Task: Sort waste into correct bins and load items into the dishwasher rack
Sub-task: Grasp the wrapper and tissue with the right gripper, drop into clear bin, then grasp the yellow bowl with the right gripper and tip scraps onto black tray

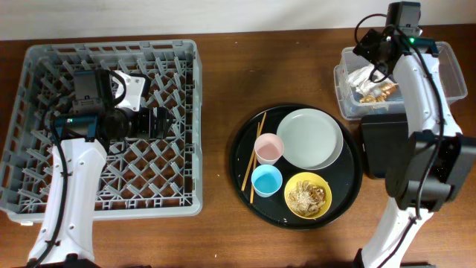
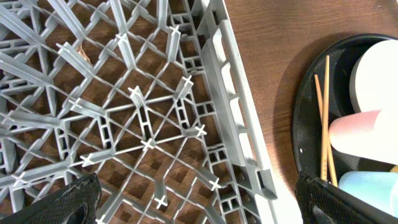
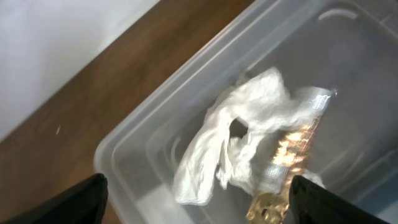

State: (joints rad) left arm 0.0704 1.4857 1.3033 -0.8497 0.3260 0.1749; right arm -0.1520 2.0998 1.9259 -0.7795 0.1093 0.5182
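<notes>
I need to move my right gripper back and down next, onto the yellow bowl's rim by the blue cup (image 1: 266, 180), because it is below my gripper and closer to my base.
The grey dishwasher rack (image 1: 44, 67) fills the left of the table; my left gripper (image 2: 199, 205) hovers open and empty over its right part (image 2: 143, 118). A pink cup (image 1: 268, 148), blue cup (image 1: 266, 180), white plate (image 1: 310, 138), yellow bowl (image 1: 308, 196) with beige food scraps, and chopsticks (image 1: 254, 152) sit on the round black tray (image 1: 242, 160). My right gripper (image 3: 199, 199) is open above the clear tub (image 1: 343, 93), which holds the white napkin (image 3: 236, 134) and the gold wrapper (image 3: 292, 155). The shallow black tray (image 1: 379, 145) lies below the tub.
The right arm's white links (image 1: 428, 97) cross over the clear tub and black tray. The rack's right wall (image 2: 233, 106) stands between the left gripper and the round tray. Bare brown table (image 1: 219, 74) lies between rack and round tray.
</notes>
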